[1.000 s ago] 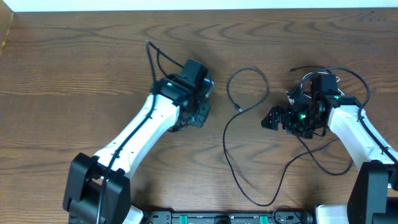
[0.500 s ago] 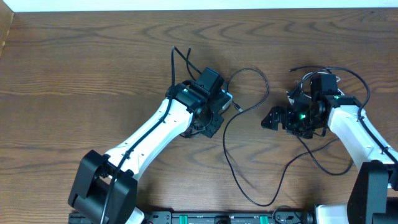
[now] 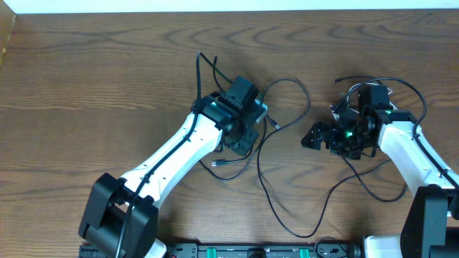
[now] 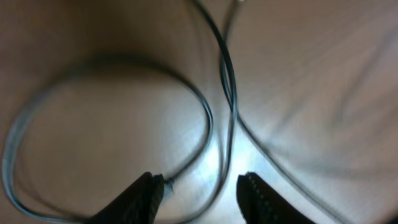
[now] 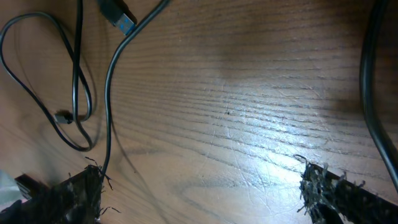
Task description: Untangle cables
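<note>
I need to move my right gripper outward and down onto the rounded bend of the long black cable's loop (image 3: 306, 94), on open wood clear of the shorter cable.
A long thin black cable (image 3: 262, 183) loops across the middle of the table, its plug end (image 3: 276, 125) lying between the two arms. A shorter black cable with a plug (image 3: 219, 164) lies just below my left gripper (image 3: 242, 140). In the left wrist view my left gripper (image 4: 202, 190) stands open low over the wood. A curl of black cable (image 4: 206, 118) runs between its fingers, gripped by neither. My right gripper (image 3: 310, 136) is wide open and holds nothing (image 5: 202, 193). A cable (image 5: 109, 81) with a blue-tipped plug (image 5: 118, 15) passes its left finger.
More thin black cord (image 3: 373, 190) trails on the table around the right arm. A thicker cord (image 3: 201, 68) sticks up behind the left arm. The wooden table (image 3: 86, 86) ends at a white edge along the back.
My left gripper travelled right toward the looped cable, then opened. A short cable with a plug now lies on the wood below it. The right arm has stayed still.
</note>
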Controlling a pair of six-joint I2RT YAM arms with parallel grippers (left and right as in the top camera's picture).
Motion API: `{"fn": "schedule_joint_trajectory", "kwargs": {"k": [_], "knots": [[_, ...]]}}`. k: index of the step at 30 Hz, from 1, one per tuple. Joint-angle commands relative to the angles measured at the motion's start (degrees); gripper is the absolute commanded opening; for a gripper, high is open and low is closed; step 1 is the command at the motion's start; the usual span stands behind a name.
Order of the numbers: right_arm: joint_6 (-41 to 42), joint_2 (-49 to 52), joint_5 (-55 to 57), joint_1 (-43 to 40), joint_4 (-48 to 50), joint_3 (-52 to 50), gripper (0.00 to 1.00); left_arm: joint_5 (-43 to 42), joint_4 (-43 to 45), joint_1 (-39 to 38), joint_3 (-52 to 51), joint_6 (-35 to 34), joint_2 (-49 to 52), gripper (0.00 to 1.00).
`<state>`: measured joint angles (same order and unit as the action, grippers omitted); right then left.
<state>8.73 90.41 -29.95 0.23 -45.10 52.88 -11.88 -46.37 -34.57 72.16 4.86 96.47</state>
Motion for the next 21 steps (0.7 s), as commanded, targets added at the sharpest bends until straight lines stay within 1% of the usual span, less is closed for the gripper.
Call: {"fn": "schedule_joint_trajectory", "kwargs": {"k": [1,4,5,6,9,13,15,16,19,21], "knots": [[1.4,0.3,0.7,0.6,0.1,0.8,0.99,3.8,7.4,0.1,3.5,-6.9,0.4,0.47],[5.7,0.3,5.2,0.6,0.1,0.8,0.99,3.8,15.2,0.1,3.2,-10.2,1.5,0.48],[6.3,0.3,6.0,0.6,0.2,0.8,0.99,3.8,16.2,0.1,3.2,-11.3,1.9,0.48],[6.3,0.3,6.0,0.6,0.5,0.8,0.97,3.8,16.7,0.1,3.2,-12.0,2.3,0.48],[7.5,0.3,4.5,0.6,2.0,0.8,0.92,3.9,15.6,0.2,3.2,-13.3,2.5,0.48],[7.9,0.3,-1.6,0.6,4.6,0.8,0.85,4.0,10.7,2.1,3.2,-16.0,0.1,0.48],[5.9,0.3,-5.9,0.9,3.9,0.8,0.85,4.0,7.3,3.7,3.2,-16.0,-2.1,0.48],[3.5,0.3,-9.1,1.3,2.4,0.8,0.86,4.0,5.1,4.8,3.2,-16.0,-3.4,0.48],[-3.1,0.2,-15.1,2.8,-4.2,0.9,0.89,4.0,-0.9,8.8,3.2,-15.9,-5.9,0.57],[-8.7,0.0,-16.1,4.5,-9.0,0.9,0.91,4.0,-4.9,12.1,3.2,-15.9,-6.4,0.57]]}}
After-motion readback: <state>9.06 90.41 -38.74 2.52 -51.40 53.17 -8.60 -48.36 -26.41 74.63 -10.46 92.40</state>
